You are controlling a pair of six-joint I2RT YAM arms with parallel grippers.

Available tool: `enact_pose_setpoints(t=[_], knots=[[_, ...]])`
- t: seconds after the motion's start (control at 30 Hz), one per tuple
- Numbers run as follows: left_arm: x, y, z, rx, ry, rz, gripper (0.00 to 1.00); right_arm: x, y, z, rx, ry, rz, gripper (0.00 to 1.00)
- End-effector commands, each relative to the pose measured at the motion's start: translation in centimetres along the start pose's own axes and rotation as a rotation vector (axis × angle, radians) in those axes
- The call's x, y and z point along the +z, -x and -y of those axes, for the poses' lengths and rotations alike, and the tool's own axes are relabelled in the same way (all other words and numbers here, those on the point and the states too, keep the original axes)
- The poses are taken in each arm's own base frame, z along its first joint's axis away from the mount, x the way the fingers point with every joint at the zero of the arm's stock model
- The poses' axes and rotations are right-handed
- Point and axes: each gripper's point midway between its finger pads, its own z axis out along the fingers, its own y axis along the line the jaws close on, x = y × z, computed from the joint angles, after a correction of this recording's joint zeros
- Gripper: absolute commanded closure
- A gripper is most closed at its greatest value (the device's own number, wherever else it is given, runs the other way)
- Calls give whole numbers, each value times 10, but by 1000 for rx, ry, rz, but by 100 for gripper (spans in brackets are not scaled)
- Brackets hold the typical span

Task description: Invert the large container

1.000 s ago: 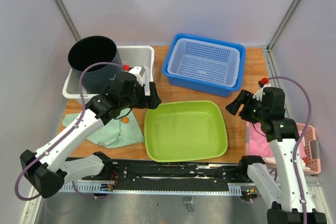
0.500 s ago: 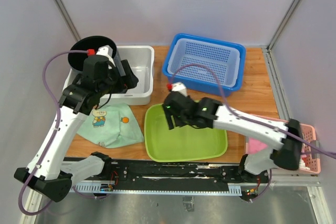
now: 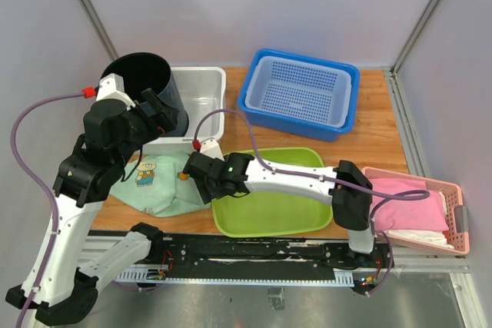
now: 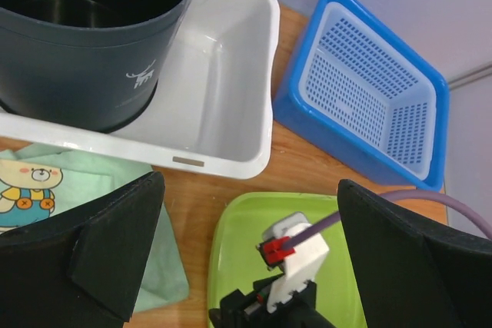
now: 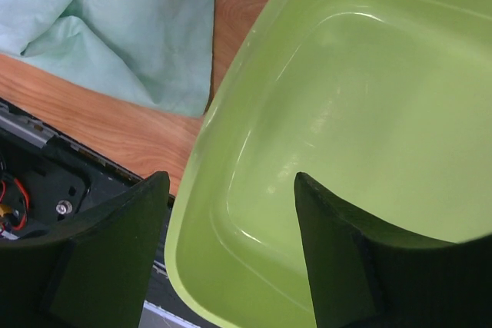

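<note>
The tub's rim (image 3: 214,210) beside the green cloth lies below, between the open fingers, so the robot's right gripper should lower and close on it.
The large container is a lime-green tub (image 3: 284,197), upright with its opening up, at the near middle of the table. My right gripper (image 3: 206,188) has reached across to the tub's near left corner. In the right wrist view it (image 5: 231,182) is open, with one finger outside the tub's rim (image 5: 201,151) and one over the inside; I cannot tell if it touches. My left gripper (image 3: 161,113) is raised near the black bucket, open and empty. In the left wrist view it (image 4: 250,186) looks down on the tub (image 4: 231,243) and the right wrist.
A black bucket (image 3: 142,82) stands in a white bin (image 3: 204,105) at back left. A blue tub holding a pale basket (image 3: 300,94) is at the back. A green cloth (image 3: 157,182) lies left of the tub. A pink basket (image 3: 415,209) sits at right.
My right arm swung from the table's right side across the tub to its near left corner. My left arm drew back from the tub's edge towards the black bucket.
</note>
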Motion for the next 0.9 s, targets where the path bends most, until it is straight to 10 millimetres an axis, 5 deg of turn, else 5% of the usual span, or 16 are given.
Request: enact_pose_setpoints(t=[0.0, 0.23, 0.53, 0.67, 0.87], knots=[[3, 1, -5, -22, 19, 27, 1, 15, -4, -10, 44, -32, -26, 32], [12, -13, -4, -22, -4, -2, 1, 42, -16, -7, 82, -108, -51, 35], [21, -24, -5, -7, -4, -26, 1, 49, -12, -7, 125, -134, -13, 68], [22, -23, -2, -2, -16, -32, 1, 31, 2, -9, 140, -105, 22, 97], [22, -22, 13, 0, -66, -72, 1, -34, 41, -13, 199, 6, 128, 99]])
